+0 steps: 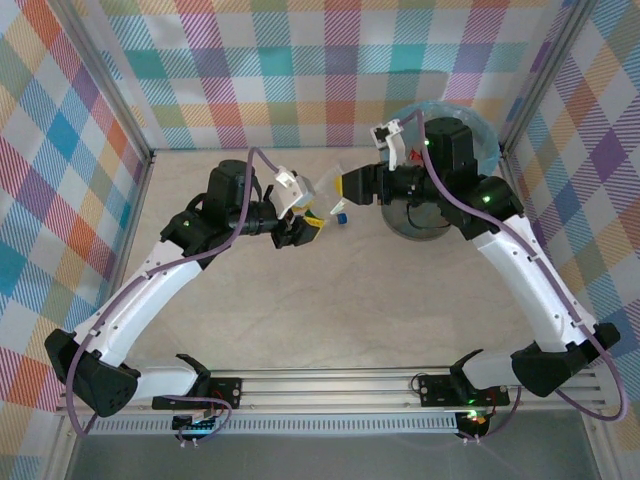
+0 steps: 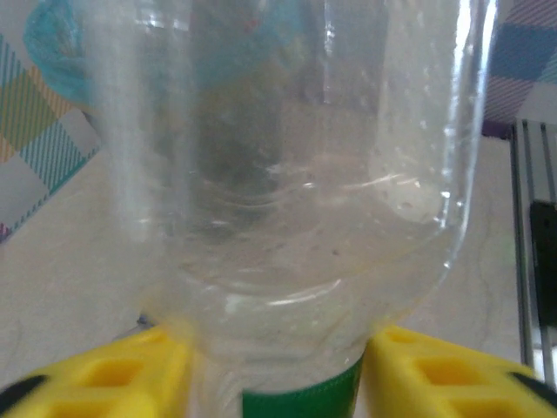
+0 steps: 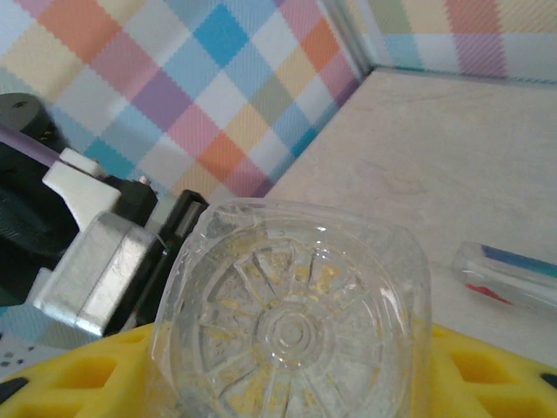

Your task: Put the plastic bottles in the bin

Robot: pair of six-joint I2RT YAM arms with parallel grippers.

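Note:
My right gripper is holding the bottle's ribbed base with its yellow fingers. Next it needs to move away from my left gripper, tilt down over the lined bin (image 1: 474, 140) and let go.
A clear plastic bottle (image 1: 327, 193) hangs in the air between my two grippers, left of the bin (image 1: 478, 135). In the left wrist view its green cap (image 2: 300, 402) and neck sit between the yellow fingers (image 2: 104, 374) of my left gripper (image 2: 277, 383), which stand a little wider than the cap. My right gripper (image 3: 291, 374) is shut on the bottle's ribbed base (image 3: 291, 322), with yellow fingers against both sides. In the top view the left gripper (image 1: 314, 218) and right gripper (image 1: 346, 187) face each other. A second bottle (image 3: 509, 272) with a blue and red label lies on the table.
The bin, lined with a light-blue bag (image 2: 52, 48), stands at the back right, partly under my right arm (image 1: 500, 230). Checked walls (image 1: 300, 70) close the table on three sides. The rail (image 1: 330, 385) with the arm bases runs along the near edge.

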